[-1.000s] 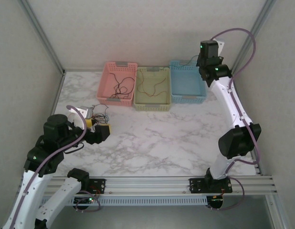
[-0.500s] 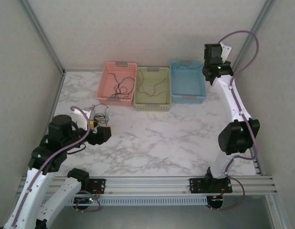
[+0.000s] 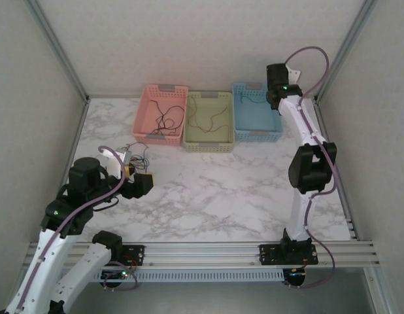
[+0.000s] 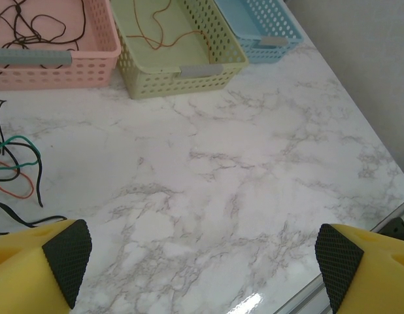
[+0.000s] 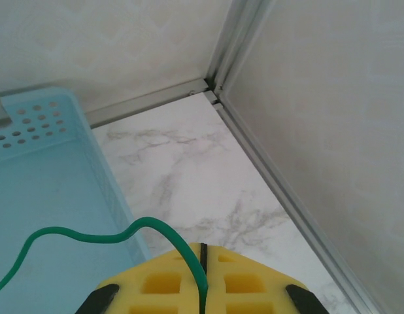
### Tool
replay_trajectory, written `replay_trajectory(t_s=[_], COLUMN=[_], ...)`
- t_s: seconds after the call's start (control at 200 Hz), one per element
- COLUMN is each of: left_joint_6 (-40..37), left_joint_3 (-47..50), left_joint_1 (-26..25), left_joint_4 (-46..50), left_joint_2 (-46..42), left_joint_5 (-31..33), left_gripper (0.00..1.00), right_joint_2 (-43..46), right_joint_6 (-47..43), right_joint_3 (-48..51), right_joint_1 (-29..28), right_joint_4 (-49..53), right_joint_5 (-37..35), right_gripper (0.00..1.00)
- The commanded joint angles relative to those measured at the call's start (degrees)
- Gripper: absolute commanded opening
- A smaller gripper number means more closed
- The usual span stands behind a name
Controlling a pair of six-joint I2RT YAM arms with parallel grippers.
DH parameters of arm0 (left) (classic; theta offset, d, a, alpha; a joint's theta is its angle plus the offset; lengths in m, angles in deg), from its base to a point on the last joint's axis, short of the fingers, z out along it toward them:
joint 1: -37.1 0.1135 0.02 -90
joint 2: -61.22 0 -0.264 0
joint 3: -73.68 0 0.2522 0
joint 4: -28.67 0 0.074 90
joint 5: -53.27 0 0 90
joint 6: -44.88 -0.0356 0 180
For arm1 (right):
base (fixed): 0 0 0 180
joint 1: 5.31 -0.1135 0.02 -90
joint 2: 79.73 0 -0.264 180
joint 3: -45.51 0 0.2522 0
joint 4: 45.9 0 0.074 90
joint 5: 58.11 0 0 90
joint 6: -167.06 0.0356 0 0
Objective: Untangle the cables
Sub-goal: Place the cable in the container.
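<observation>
My right gripper moves over the blue basket's side rim toward the yellow-green basket (image 3: 208, 147) next, then lowers and releases the cable. The blue basket's bottom lies below, past that rim.
A small tangle of cables (image 3: 137, 154), black, green and red-orange, lies on the marble at the left (image 4: 16, 167). My left gripper (image 3: 139, 181) hovers just right of it, open, with only bare table between its pads (image 4: 202, 261). A black cable (image 3: 166, 121) lies in the pink basket (image 3: 156, 139). A red-orange cable (image 3: 208, 118) lies in the yellow-green basket (image 3: 208, 147). My right gripper (image 3: 276, 98) is at the blue basket's (image 3: 257, 135) far right corner. It (image 5: 202, 252) is shut on a green cable (image 5: 110, 234) that trails left over the basket.
The three baskets stand side by side against the back wall. A metal corner post (image 5: 218, 82) and side rail (image 5: 287, 203) run close to the right gripper. An aluminium rail (image 3: 208, 252) borders the near edge. Open marble (image 3: 221, 190) spans the middle.
The right arm has come down and swung left, carrying its shut gripper and the green cable over the blue basket's far right corner. The left arm has barely shifted.
</observation>
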Motion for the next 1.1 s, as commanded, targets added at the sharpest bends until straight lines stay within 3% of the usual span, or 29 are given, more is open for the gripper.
replay_trajectory(t_s=[0.0,0.365,0.516,0.781,1.091], left_joint_6=[-0.10,0.08,0.17,0.26,0.34], left_joint_3=[0.62,1.47,1.65,2.00,2.23], left_joint_1=[0.01,0.00,0.00,0.00,0.00], left_joint_4=[-1.20,-1.56,-1.59,-1.71,-1.83], left_joint_2=[-0.01,0.17,0.01,-0.01,-0.16], left_joint_5=[-0.04,-0.05,-0.05,-0.05,0.04], left_gripper=[0.91,0.90,0.90,0.90,0.90], right_joint_2=[-4.89,-21.66,-25.45,-25.81,-18.17], right_joint_6=[-0.27,0.98,1.38,3.73,2.27], right_joint_3=[-5.53,-20.52,-22.71,-21.94,-11.86], right_joint_1=[-0.97,-3.62,-3.98,-1.85,0.96], right_joint_4=[1.93,7.16,8.17,10.57,5.65], right_joint_5=[2.88,12.96,13.79,12.07,5.06], right_gripper=[0.00,0.00,0.00,0.00,0.00])
